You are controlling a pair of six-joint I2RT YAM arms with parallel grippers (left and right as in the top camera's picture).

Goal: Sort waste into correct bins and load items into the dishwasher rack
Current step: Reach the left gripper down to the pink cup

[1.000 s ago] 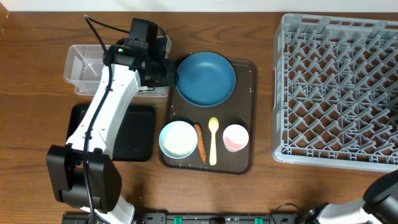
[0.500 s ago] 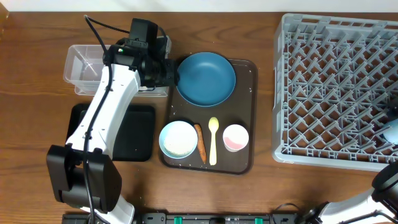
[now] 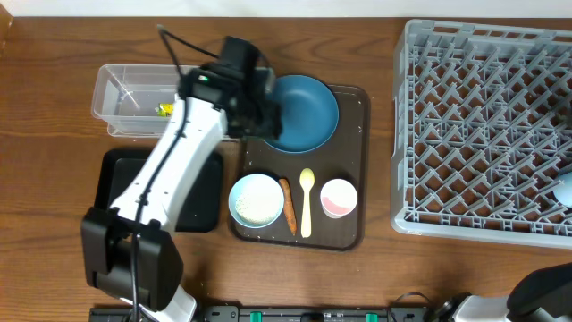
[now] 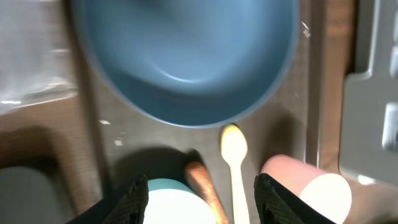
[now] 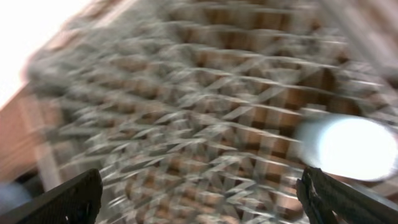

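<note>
I will next lower my left gripper back and to the right in the overhead view, onto the spoon-side rim of the pink cup (image 3: pixel 323 194) (image 4: pixel 305 190), because the cup's opening faces up.
My left gripper (image 3: pixel 264 116) hangs open over the left rim of the dark-blue plate (image 3: pixel 302 111). In the left wrist view the gripper (image 4: pixel 202 202) holds nothing, and below it lie the plate (image 4: pixel 186 56), the pale yellow spoon (image 4: pixel 234 162), the orange carrot stick (image 4: pixel 202 185), the light-blue bowl (image 4: pixel 168 202) and the pink cup (image 4: pixel 305 190). A yellow-green wrapper (image 3: pixel 165 109) lies in the clear tub (image 3: pixel 116 89). My right gripper (image 5: pixel 202 199) is wide open above the blurred dishwasher rack (image 5: pixel 186 112), with the small blue cup (image 5: pixel 348 148) standing in it. The black tray (image 3: pixel 201 201) is partly under my left arm.
A dark brown serving tray (image 3: pixel 353 233) carries the plate, the bowl (image 3: pixel 256 199), the carrot stick (image 3: pixel 288 204), the spoon (image 3: pixel 307 201) and the pink cup (image 3: pixel 339 198). The grey rack (image 3: pixel 483 125) fills the right side, with the blue cup (image 3: pixel 565 190) at its right edge.
My left arm swung right from the clear tub to the plate, and the wrapper now lies in the tub. The right gripper opened wide, and the blue cup stands free in the rack.
</note>
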